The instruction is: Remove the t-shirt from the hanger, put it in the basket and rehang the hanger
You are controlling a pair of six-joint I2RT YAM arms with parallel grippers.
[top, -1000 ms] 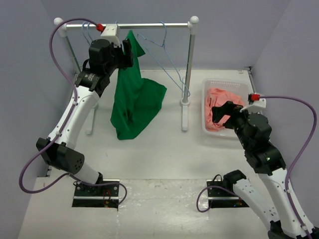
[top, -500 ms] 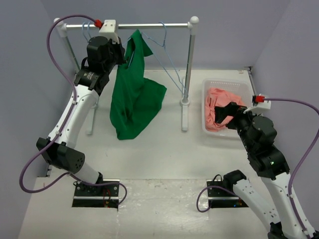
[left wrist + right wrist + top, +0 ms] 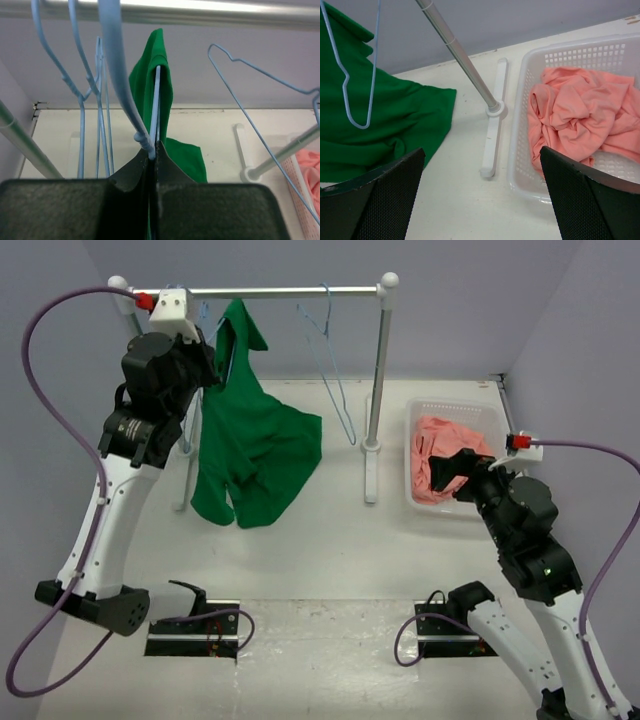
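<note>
The t-shirt's upper fold (image 3: 246,326) (image 3: 349,24) hangs over the hanger. I need to move my right gripper off the basket next, to the left in the top view, onto that fold.
The dark green t-shirt (image 3: 255,445) hangs from the left part of the rail, its lower half spread on the table; it also shows in the left wrist view (image 3: 144,82) and the right wrist view (image 3: 395,125). A thin light-blue hanger (image 3: 156,100) runs up through its neck. My left gripper (image 3: 205,365) is up at the rail beside the collar, shut on that hanger's wire (image 3: 153,150). My right gripper (image 3: 450,468) hovers open over the basket's near-left corner, with nothing between its fingers (image 3: 482,200).
A white rack with a metal rail (image 3: 290,290) spans the back; its right post (image 3: 378,370) stands on a white foot (image 3: 492,135). Bare blue hangers (image 3: 338,380) (image 3: 80,95) hang on the rail. A white basket (image 3: 428,410) holds salmon-pink clothes (image 3: 455,445).
My left gripper has shut on the hanger and swung left along the rail, taking the hanger and t-shirt with it. The right arm shifted slightly and then stayed put.
</note>
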